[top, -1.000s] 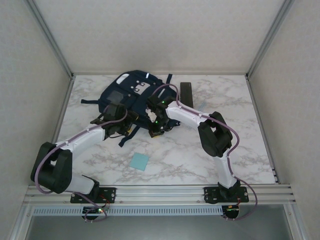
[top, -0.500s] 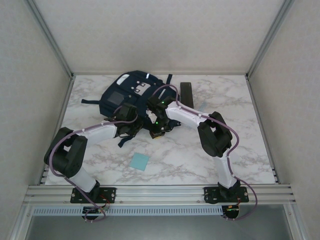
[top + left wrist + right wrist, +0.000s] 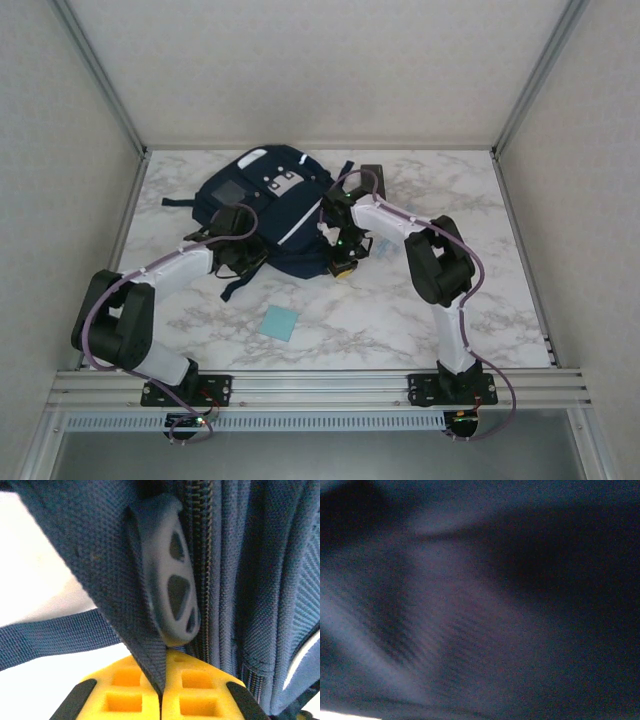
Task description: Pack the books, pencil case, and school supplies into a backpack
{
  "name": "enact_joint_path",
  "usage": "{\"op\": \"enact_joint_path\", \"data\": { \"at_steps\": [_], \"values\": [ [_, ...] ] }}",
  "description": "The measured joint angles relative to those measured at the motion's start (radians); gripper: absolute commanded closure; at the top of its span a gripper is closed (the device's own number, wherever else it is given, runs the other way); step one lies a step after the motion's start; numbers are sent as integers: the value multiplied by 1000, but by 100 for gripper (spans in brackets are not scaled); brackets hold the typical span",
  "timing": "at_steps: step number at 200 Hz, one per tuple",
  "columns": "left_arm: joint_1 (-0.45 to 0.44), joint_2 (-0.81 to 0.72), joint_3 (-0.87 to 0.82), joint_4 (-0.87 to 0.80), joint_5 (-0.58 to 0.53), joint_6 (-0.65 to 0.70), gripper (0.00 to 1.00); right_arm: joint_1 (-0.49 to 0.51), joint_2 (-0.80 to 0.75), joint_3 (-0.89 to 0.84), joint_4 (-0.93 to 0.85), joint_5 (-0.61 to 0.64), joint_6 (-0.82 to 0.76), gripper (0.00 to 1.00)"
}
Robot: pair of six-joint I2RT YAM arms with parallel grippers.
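Note:
The backpack lies slanted, so next my left gripper will pull the fold (image 3: 156,664) between its fingers outward and to the left and let go of it.
The navy backpack (image 3: 270,200) lies at the back middle of the table. My left gripper (image 3: 243,260) is at its near left edge. In the left wrist view its yellow fingers (image 3: 200,690) are shut on a fold of the backpack's fabric (image 3: 145,645), beside a grey strap buckle (image 3: 172,597). My right gripper (image 3: 342,264) is at the backpack's near right edge. The right wrist view is dark blurred navy fabric (image 3: 470,620), and its fingers are hidden. The dark pencil case (image 3: 373,176) lies behind the right arm. The light-blue square pad (image 3: 279,323) lies in front. The books are hidden.
A dark strap (image 3: 236,287) trails from the backpack toward the pad. The bluish packet (image 3: 384,243) peeks out by the right forearm. Metal frame posts and walls bound the table on three sides.
The right gripper has moved to the right, pulling the backpack's near edge wider. The left arm has drawn back to the left while still gripping the fabric.

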Motion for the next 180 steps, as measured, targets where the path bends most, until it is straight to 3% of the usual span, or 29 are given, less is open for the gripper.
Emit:
{"op": "enact_joint_path", "data": {
  "at_steps": [57, 121, 124, 139, 147, 180],
  "values": [
    [163, 63, 66, -95, 54, 183, 100, 18, 0, -19, 19, -33, -39, 100],
    [262, 315, 392, -228, 34, 254, 100, 177, 7, -21, 149, -106, 10, 100],
    [263, 323, 409, -235, 34, 255, 97, 182, 10, -18, 153, -109, 18, 100],
    [266, 348, 472, -252, 33, 265, 51, 199, 26, 10, 169, -114, 53, 100],
    [269, 348, 489, -246, 25, 264, 36, 203, 36, 26, 170, -116, 75, 100],
    [279, 241, 420, -189, 22, 220, 15, 204, 95, 107, 159, -140, 158, 100]
  ]
}}
